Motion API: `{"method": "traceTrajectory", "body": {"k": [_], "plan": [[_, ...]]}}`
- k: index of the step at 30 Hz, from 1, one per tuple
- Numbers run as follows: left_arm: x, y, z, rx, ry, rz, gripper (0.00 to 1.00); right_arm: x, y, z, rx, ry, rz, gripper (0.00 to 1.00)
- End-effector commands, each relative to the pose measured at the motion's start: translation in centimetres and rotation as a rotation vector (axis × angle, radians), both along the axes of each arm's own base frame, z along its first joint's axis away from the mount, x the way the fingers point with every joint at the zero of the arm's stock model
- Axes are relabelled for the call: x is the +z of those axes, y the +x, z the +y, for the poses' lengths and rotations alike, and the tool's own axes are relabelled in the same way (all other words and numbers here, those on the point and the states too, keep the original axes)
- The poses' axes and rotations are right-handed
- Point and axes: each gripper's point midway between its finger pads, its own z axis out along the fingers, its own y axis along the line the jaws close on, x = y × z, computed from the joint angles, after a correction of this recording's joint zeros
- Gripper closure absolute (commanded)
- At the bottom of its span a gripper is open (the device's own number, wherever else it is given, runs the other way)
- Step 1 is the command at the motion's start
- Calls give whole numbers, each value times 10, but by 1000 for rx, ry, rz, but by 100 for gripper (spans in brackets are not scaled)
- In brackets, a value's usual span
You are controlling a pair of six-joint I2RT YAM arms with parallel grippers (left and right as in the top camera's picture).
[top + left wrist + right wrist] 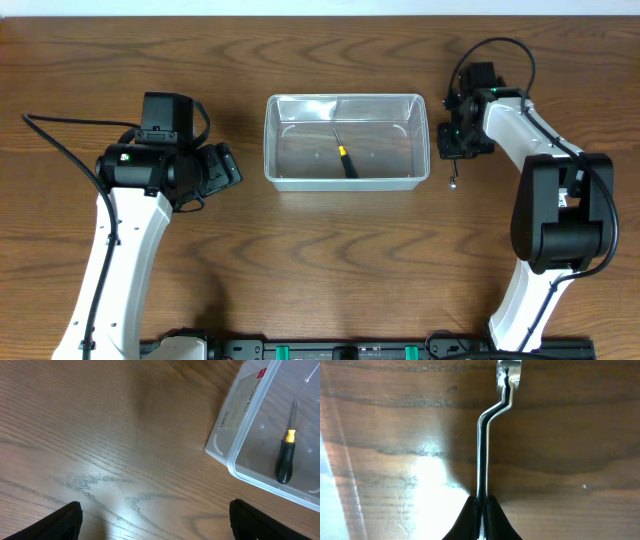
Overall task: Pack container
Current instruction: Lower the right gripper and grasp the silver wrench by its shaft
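Observation:
My right gripper should next rise, turn, pass over the container's end and lower to release the tool a little above the container's bottom, across the screwdriver's shaft, because the wrench needs to be packed in there too.
The clear plastic container stands mid-table and holds a screwdriver with a black and yellow handle. It also shows in the left wrist view, with the screwdriver lying flat inside. My left gripper is open and empty just left of the container, its fingers over bare wood. My right gripper is just right of the container and shut on a thin bent metal tool. The tool's ring end points toward the table's front.
The brown wooden table lies all round the container. A white label sits on the container's left end wall. The arm bases stand at the front edge.

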Motion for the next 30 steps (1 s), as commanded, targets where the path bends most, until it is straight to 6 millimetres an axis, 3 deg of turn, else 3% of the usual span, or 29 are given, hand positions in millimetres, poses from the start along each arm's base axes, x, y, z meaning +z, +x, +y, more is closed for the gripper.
{"method": "traceTrajectory", "body": {"k": [1, 8, 13, 18, 21, 27, 30], "plan": [[-4, -2, 2, -14, 19, 16, 14, 47, 31, -1, -6, 5, -123, 99], [-4, -2, 2, -14, 18, 16, 13, 124, 58, -1, 57, -13, -251, 99], [-4, -2, 2, -14, 18, 16, 14, 157, 57, 5, 154, -35, -262, 99], [-4, -2, 2, -14, 19, 16, 14, 176, 52, 19, 267, -36, -262, 99], [-4, -2, 2, -14, 18, 14, 14, 183, 49, 41, 372, -1, -270, 99], [-4, 0, 2, -14, 18, 8, 14, 189, 35, 109, 691, 115, -306, 99], [-4, 0, 2, -14, 18, 8, 14, 188, 23, 134, 838, 118, -305, 99]]}}
